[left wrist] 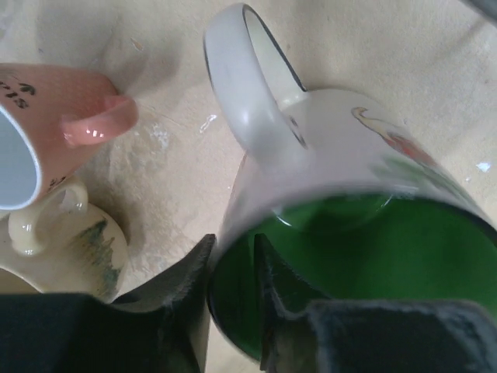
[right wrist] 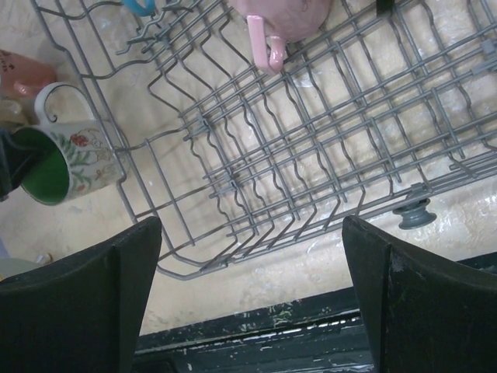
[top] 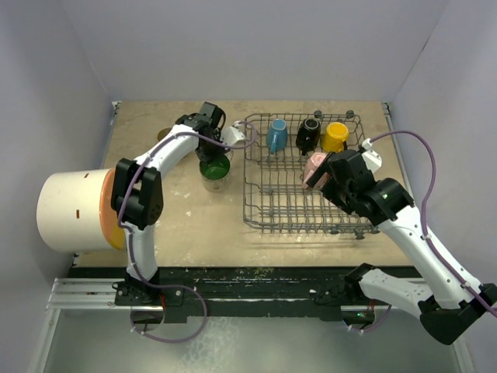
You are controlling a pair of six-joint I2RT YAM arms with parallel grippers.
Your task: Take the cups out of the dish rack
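Observation:
The pink cup's handle (right wrist: 266, 51) juts toward my open fingers, clear of the other cups, so next my right gripper needs to lower into the rack around it and close.
The dark wire dish rack (top: 342, 221) holds a blue cup (top: 276, 136), a black cup (top: 308, 134) and a yellow cup (top: 335, 136) along its far side, with a pink cup (top: 314, 163) nearer the middle. My left gripper (top: 220, 152) is opening around the rim of the big cream cup with green inside (top: 215, 171), just left of the rack. In the left wrist view (left wrist: 231, 268), one finger is inside the cup (left wrist: 349, 148) and one outside. My right gripper (top: 323, 180) is open and empty above the rack, next to the pink cup (right wrist: 279, 15).
A salmon cup (left wrist: 54, 132) and a tan cup (left wrist: 74, 249) lie on the table beside the cream one. A big cream cylinder with an orange face (top: 74, 210) lies at the left edge. The middle of the rack (right wrist: 233, 233) is below my right fingers.

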